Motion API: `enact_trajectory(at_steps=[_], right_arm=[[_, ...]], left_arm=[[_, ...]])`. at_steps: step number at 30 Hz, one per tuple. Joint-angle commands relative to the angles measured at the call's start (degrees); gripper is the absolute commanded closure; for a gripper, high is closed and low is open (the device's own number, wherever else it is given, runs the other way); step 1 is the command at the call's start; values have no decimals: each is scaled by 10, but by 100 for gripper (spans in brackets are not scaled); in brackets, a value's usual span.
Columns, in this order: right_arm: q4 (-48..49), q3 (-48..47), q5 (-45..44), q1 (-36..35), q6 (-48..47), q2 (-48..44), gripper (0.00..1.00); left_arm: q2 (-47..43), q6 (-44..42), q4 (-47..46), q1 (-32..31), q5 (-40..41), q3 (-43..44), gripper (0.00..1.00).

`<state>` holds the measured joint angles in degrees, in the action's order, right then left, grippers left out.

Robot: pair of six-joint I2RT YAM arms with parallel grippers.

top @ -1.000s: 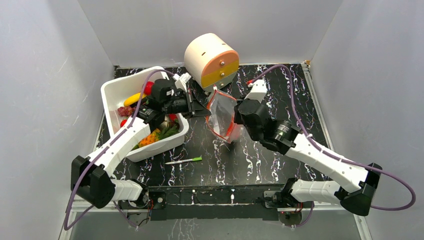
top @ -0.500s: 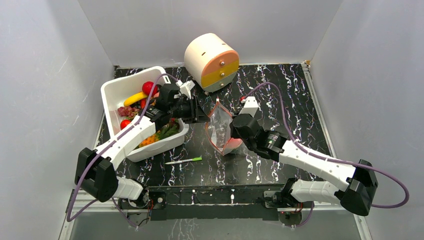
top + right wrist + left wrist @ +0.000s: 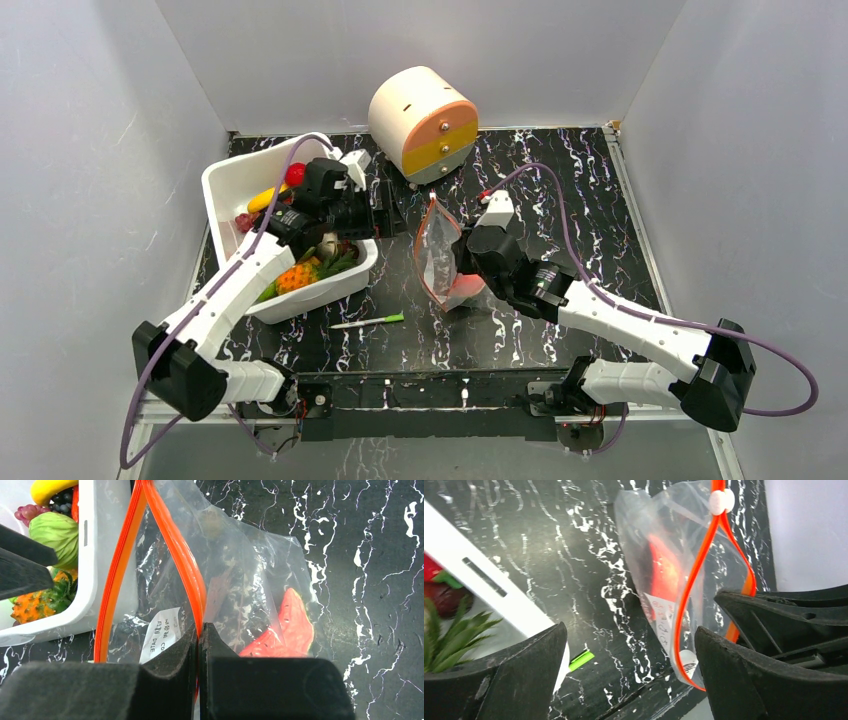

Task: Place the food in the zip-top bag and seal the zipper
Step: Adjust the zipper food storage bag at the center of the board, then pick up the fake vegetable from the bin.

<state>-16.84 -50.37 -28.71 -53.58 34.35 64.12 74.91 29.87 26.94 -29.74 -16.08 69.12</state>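
The bag [image 3: 438, 255] is wide open. My left gripper needs to swing over to the left in the top view next and go down around the round green piece below.
The clear zip-top bag [image 3: 438, 255] stands on edge mid-table, its mouth gaping. My right gripper [image 3: 461, 260] is shut on the bag's red-orange zipper [image 3: 175, 555], pinched between the fingertips [image 3: 199, 629]. A red, watermelon-like slice of food [image 3: 292, 622] lies inside the bag [image 3: 240, 550]. My left gripper [image 3: 388, 212] hangs open beside the bin's right end, holding nothing. In its wrist view [image 3: 630, 630] the bag [image 3: 659, 540], zipper [image 3: 696, 575] and white slider [image 3: 721, 501] lie ahead, untouched. More food [image 3: 292, 275] fills the bin: a yellow piece [image 3: 262, 198], a red piece [image 3: 295, 173], a green piece [image 3: 55, 532].
The white bin [image 3: 225, 180] sits at the left. A cream-and-orange cylinder [image 3: 423, 122] stands at the back. A thin white-and-green stick [image 3: 368, 321] lies on the black marbled table near the front. Grey walls close in three sides.
My left gripper has opened and pulled back left toward the bin, away from the bag's mouth. The right gripper has carried the bag nearer and slightly left.
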Motion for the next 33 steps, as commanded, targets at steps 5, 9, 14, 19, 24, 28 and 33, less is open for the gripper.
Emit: enact_trajectory(at_steps=[5,9,14,19,24,28,33], right_arm=[[-1,-32,-20,0,-20,-19,100],[4,-29,-15,1,-21,-28,100],[-1,-28,-15,1,-23,-27,100],[4,-28,-8,1,-28,-25,100],[3,-38,3,0,-40,-16,100],[0,-38,5,1,-46,-23,100],[-1,-41,6,1,-57,-29,100]], left_arm=[[-37,-45,111,1,150,26,4],[-33,-53,137,10,189,33,12],[-23,-65,172,64,227,39,18],[-34,-74,156,144,242,22,9],[-14,-78,152,177,283,24,2],[21,-91,145,205,303,18,2],[32,-97,111,232,297,10,2]])
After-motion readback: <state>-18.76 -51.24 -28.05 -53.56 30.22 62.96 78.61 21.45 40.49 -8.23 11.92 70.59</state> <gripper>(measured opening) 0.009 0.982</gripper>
